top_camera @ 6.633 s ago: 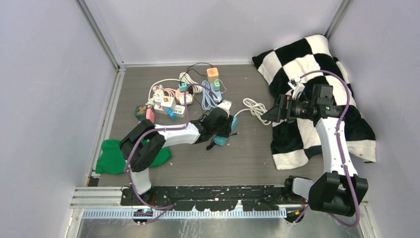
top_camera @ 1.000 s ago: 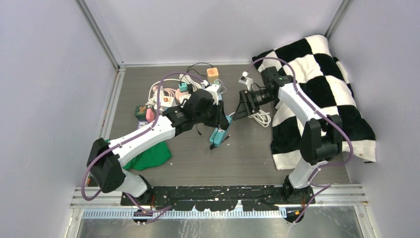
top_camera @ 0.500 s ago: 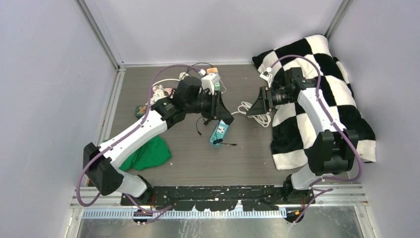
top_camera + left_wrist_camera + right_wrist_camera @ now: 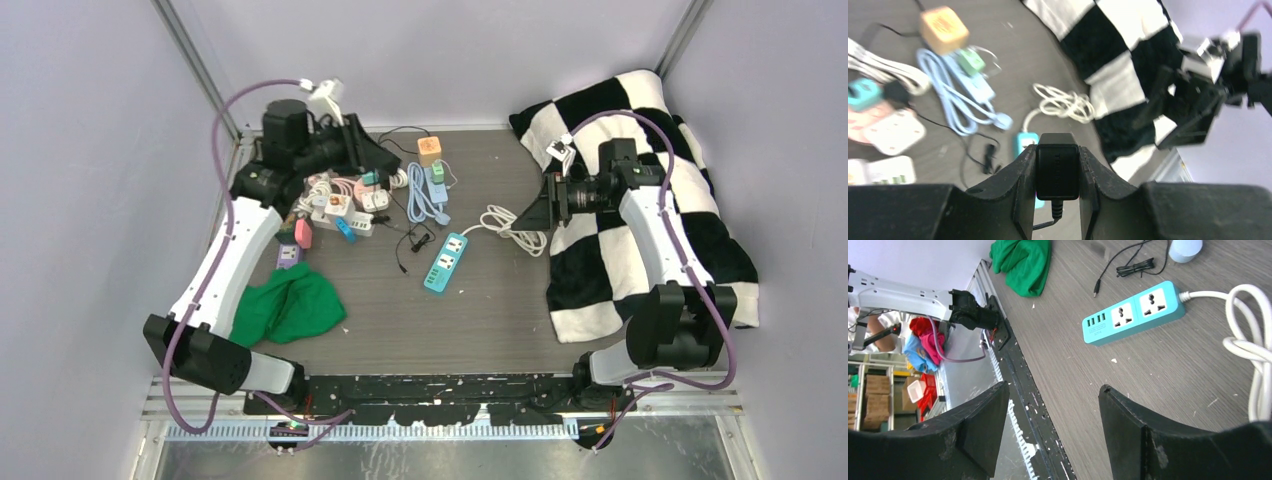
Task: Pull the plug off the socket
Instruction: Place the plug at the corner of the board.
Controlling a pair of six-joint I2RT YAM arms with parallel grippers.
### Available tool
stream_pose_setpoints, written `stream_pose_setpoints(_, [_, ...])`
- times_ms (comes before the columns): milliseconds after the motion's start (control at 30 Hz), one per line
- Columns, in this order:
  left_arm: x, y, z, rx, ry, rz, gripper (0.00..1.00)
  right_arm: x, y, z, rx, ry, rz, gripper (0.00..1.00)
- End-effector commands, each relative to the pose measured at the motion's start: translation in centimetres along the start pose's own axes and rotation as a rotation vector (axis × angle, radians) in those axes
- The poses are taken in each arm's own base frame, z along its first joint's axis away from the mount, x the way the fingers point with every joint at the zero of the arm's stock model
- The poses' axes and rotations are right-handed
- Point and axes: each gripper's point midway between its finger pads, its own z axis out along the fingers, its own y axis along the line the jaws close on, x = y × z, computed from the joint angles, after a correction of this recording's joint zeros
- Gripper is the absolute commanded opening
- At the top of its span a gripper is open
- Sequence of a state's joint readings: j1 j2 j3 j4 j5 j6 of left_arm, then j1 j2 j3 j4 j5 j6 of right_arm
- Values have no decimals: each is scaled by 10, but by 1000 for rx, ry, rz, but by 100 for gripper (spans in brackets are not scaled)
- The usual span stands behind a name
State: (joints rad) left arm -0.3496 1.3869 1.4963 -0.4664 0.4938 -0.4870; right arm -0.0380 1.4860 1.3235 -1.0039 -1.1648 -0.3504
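Observation:
The teal power strip's sockets are empty, so my left gripper will next swing to the left in the top view, then go down beside the pile to release the black plug.
The teal power strip (image 4: 446,261) lies flat on the table's middle with its sockets empty; it also shows in the right wrist view (image 4: 1133,313) and partly behind the fingers in the left wrist view (image 4: 1026,142). My left gripper (image 4: 383,160), raised at the back left, is shut on a black plug (image 4: 1057,172), held clear of the strip. The plug's thin black cable (image 4: 408,240) hangs in the air. My right gripper (image 4: 530,212) is open and empty, right of the strip, above its coiled white cord (image 4: 512,224); its jaws stand wide apart in the right wrist view (image 4: 1053,410).
A pile of other power strips and adapters (image 4: 345,200) lies at the back left, with an orange cube (image 4: 430,150) and a light blue cable (image 4: 424,195). A green cloth (image 4: 290,305) lies front left. A black-and-white checkered cloth (image 4: 650,190) covers the right side.
My left gripper has moved up and to the back left with the black plug, away from the teal strip. The strip now lies flat. My right gripper has drawn slightly left and back.

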Motion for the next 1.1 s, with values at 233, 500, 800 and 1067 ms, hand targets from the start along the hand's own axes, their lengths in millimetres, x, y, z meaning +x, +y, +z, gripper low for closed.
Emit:
stream_pose_setpoints(233, [-138,70,-80,-324,-419,230,0,-8,-13,-18,40,-34,-13,71])
stream_pose_setpoints(500, [-163,189,-80,-634,-475,361,0,-10,-26,-19,18,51,6,71])
stream_pose_setpoints(800, [-153,304,-103,-795,-481,210,0,-21,-40,-17,-65,112,6,71])
stream_pose_setpoints(1067, [-168,361,-143,-1063,-703,31,0,-25,-48,0,-112,184,-7,71])
